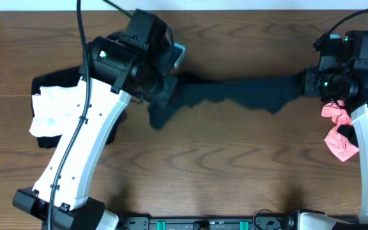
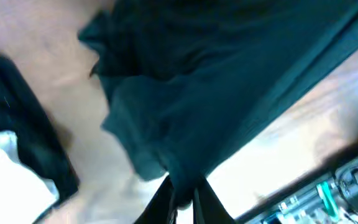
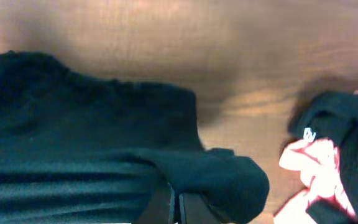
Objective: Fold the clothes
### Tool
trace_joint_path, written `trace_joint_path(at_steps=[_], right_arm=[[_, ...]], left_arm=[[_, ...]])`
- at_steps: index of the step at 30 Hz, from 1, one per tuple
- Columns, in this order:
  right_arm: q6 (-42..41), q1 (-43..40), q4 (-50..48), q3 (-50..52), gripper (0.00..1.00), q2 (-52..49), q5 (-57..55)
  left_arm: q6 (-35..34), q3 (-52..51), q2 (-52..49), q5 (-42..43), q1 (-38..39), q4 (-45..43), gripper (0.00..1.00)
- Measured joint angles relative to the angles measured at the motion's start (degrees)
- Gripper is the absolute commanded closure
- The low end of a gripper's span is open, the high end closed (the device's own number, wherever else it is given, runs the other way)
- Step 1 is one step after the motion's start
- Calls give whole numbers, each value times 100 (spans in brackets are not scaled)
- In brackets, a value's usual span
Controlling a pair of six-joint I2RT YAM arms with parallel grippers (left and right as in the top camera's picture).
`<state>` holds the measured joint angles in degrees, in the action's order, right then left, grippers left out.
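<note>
Next, my left gripper draws slightly back over the bare tabletop and releases the garment's pinched end, since the cloth hangs stretched between both grippers.
A dark teal garment (image 1: 235,92) hangs stretched between my two grippers across the middle of the table. My left gripper (image 1: 161,89) is shut on its left end; the left wrist view shows the cloth (image 2: 216,81) pinched between the fingers (image 2: 182,196). My right gripper (image 1: 302,83) is shut on its right end; in the right wrist view the cloth (image 3: 86,143) bunches over the closed fingers (image 3: 176,208).
A white and black garment pile (image 1: 53,115) lies at the left, partly under my left arm. A pink garment (image 1: 338,131) with black cloth lies at the right, also in the right wrist view (image 3: 312,174).
</note>
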<state>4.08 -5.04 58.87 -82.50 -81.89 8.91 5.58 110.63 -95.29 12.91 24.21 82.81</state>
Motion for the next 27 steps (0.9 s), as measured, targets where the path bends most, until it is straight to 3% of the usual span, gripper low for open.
trace_joint_path(at_steps=[10, 13, 21, 27], right_arm=[[24, 39, 695, 0, 99, 4, -599], [-33, 39, 717, 0, 99, 20, -647], [-136, 39, 723, 0, 98, 55, -568], [-328, 42, 732, 0, 99, 55, -544]], left_arm=[[-323, -7, 2, -173, -42, 909, 89], [-376, -9, 2, -179, -42, 868, 83], [-555, -195, 13, 269, -39, -101, 72], [-887, -1541, 24, 817, 356, -1561, 69]])
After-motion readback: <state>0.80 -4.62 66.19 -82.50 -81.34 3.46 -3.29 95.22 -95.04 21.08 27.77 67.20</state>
